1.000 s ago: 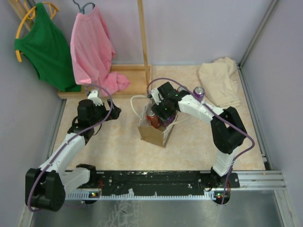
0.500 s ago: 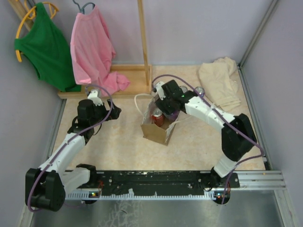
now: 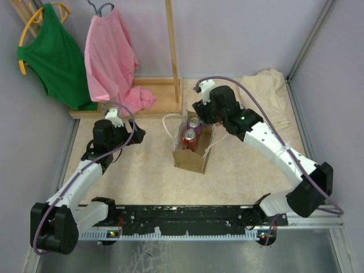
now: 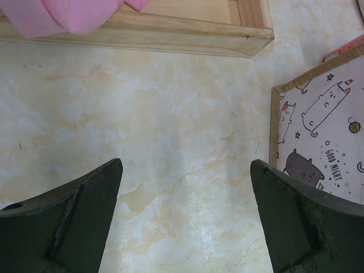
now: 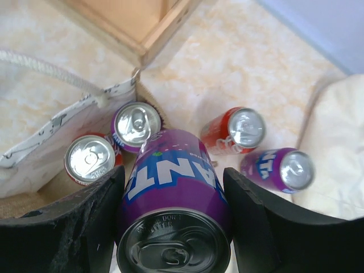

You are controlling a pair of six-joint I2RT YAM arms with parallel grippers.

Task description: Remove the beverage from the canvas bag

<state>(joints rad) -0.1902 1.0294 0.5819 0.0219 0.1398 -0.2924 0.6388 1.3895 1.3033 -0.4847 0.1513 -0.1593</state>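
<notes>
My right gripper should move away from the bag next and go down to release its can on the bare tabletop beside the standing purple can [image 3: 238, 143], because its can is clear of the bag's rim.
The canvas bag [image 3: 189, 159] stands open mid-table, with a white loop handle [image 3: 166, 120]. Inside it are a red can [image 3: 189, 136] and a purple can [image 3: 194, 122]. My right gripper [image 3: 208, 115] hovers above the bag's far edge. In the right wrist view it [image 5: 172, 176] is shut on a purple Fanta can [image 5: 173, 196], held clear above the bag's rim [image 5: 62, 136]. The two cans in the bag [image 5: 88, 159] [image 5: 135, 124] show below it. My left gripper [image 3: 139, 132] is open and empty over bare table [image 4: 185, 170], left of the bag's printed side [image 4: 324, 131].
A red can [image 5: 236, 129] and a purple can [image 5: 278, 169] stand on the table beyond the bag, next to a cream-beige cloth [image 3: 264, 96]. A wooden rack base [image 3: 153, 99] with green and pink shirts [image 3: 111, 57] stands at the back left.
My right gripper has risen out of the bag with the purple can and moved toward the back right. The left arm has not moved.
</notes>
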